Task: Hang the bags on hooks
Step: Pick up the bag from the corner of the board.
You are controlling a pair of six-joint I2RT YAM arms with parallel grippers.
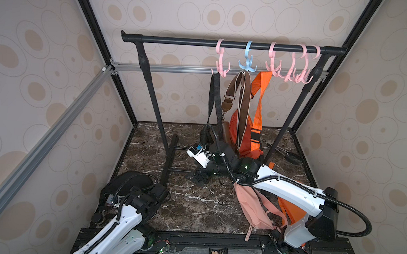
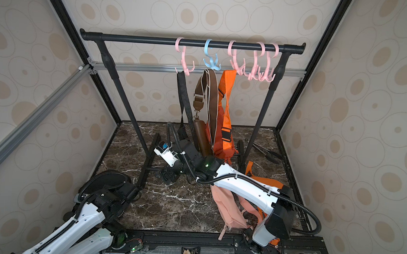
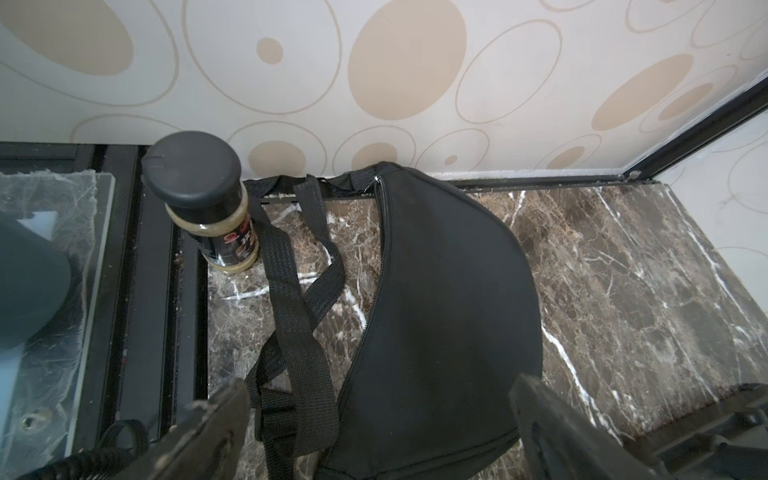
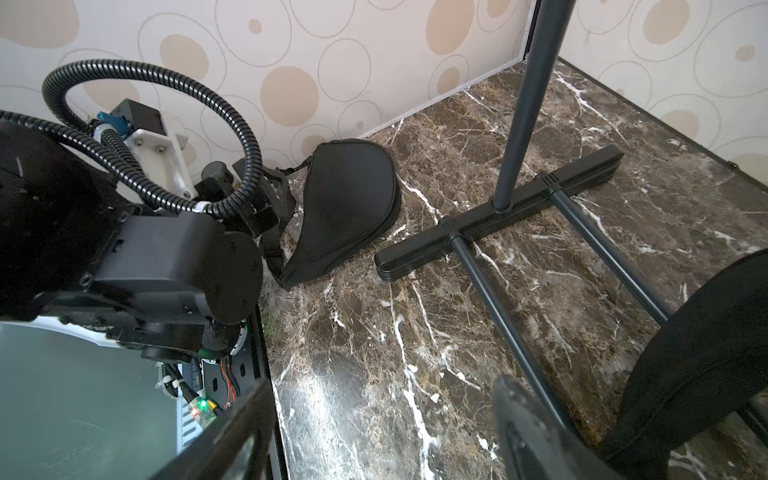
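The left gripper will next come down onto the strap's part (image 3: 314, 409) beside the bag's near end and close there, because that loose strap lies between its open fingers.
A black crescent bag (image 3: 440, 311) lies flat on the marble floor by the left wall, its webbing strap (image 3: 299, 311) loose beside it. The same bag (image 1: 129, 183) shows in both top views, partly under my left arm. My left gripper (image 3: 380, 415) hovers over the bag's near end, open, with one finger on each side and nothing held. My right gripper (image 4: 382, 424) is open over bare floor near the rack's foot (image 4: 498, 220), away from the bag (image 4: 345, 208). Pink hooks (image 1: 299, 75) at the rail's right end carry nothing.
A spice jar (image 3: 208, 199) stands by the strap. Black, brown and orange bags (image 1: 242, 134) hang from the other hooks. A pink bag (image 1: 253, 210) and an orange one (image 1: 288, 211) lie under my right arm. Tongs (image 1: 284, 152) lie at the back right.
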